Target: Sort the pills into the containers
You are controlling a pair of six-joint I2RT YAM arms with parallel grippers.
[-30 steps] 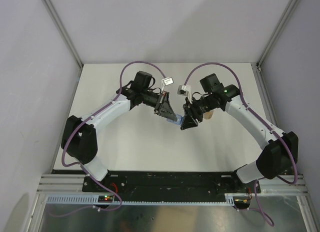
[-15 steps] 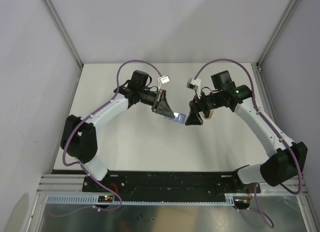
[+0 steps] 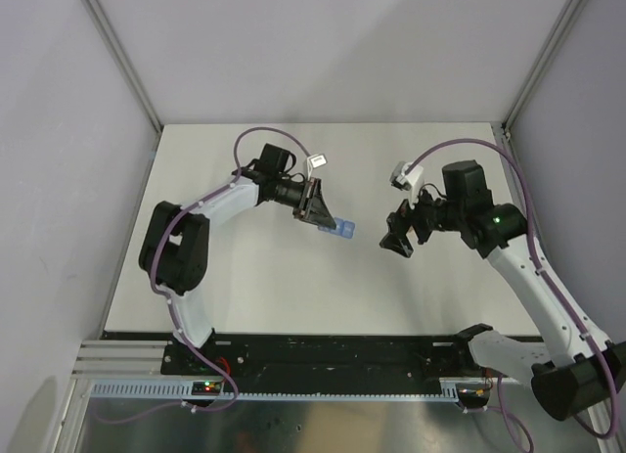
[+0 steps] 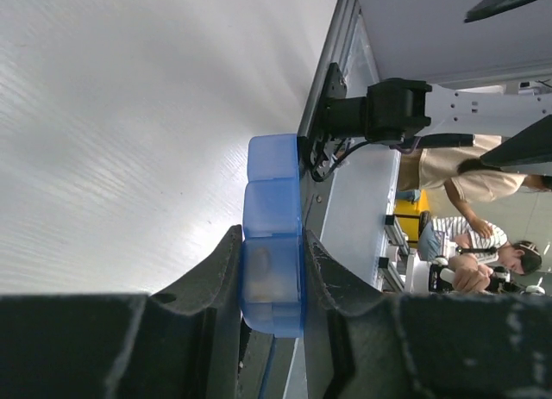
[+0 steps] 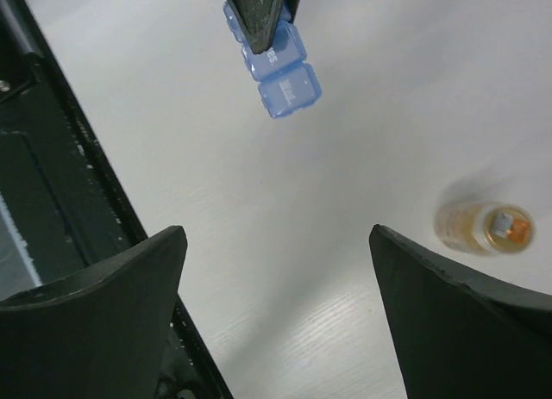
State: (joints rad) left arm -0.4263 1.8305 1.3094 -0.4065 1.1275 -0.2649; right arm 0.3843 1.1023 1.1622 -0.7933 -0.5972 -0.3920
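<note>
I will next move my left gripper down and to its left in the top view to release the pill box (image 3: 340, 228), since clear tabletop is there.
The containers are the square compartments of a light-blue pill box (image 3: 340, 228), lids closed, held well above the table. My left gripper (image 3: 324, 218) is shut on one end of it. In the left wrist view the pill box (image 4: 272, 201) sticks out past the black fingers (image 4: 216, 283), and a pale blurred shape, perhaps a pill, shows through the wall of the gripped compartment. My right gripper (image 3: 399, 240) stands open and empty to the right of the box, apart from it. From the right wrist the pill box (image 5: 283, 71) lies ahead of my right gripper (image 5: 278, 235).
A small amber bottle (image 5: 483, 228) stands on the white table (image 3: 264, 287) beneath my right gripper. Grey walls enclose the table on three sides. The black rail with the arm bases (image 3: 323, 350) runs along the near edge.
My right gripper has opened and drawn back to the right, away from the pill box. The left gripper has kept hold of the box, and its arm has swung slightly.
</note>
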